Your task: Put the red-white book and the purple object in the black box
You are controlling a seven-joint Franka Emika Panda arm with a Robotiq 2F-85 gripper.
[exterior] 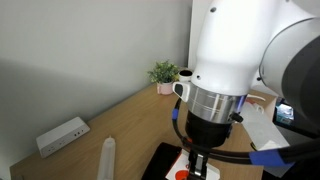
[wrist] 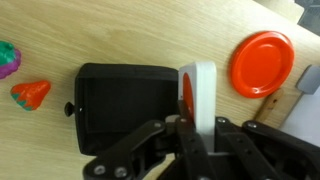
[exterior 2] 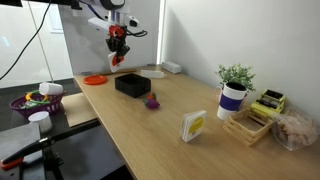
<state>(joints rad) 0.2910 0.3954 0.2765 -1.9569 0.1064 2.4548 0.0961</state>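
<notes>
I will move my gripper to the left in the wrist view next, then down to the black box's open middle to let go, because the book sticks out over the box's rim.
My gripper is shut on the red-white book, held on edge above the right rim of the black box. In an exterior view the gripper hangs with the book above the black box on the wooden table. The purple object lies on the table just in front of the box; in the wrist view it shows at the far left edge. In an exterior view the arm fills the frame, with the gripper over the box.
A small red-orange item lies left of the box. An orange plate lies to the right. A white power strip, a potted plant, a yellow-white card and a wooden tray stand on the table.
</notes>
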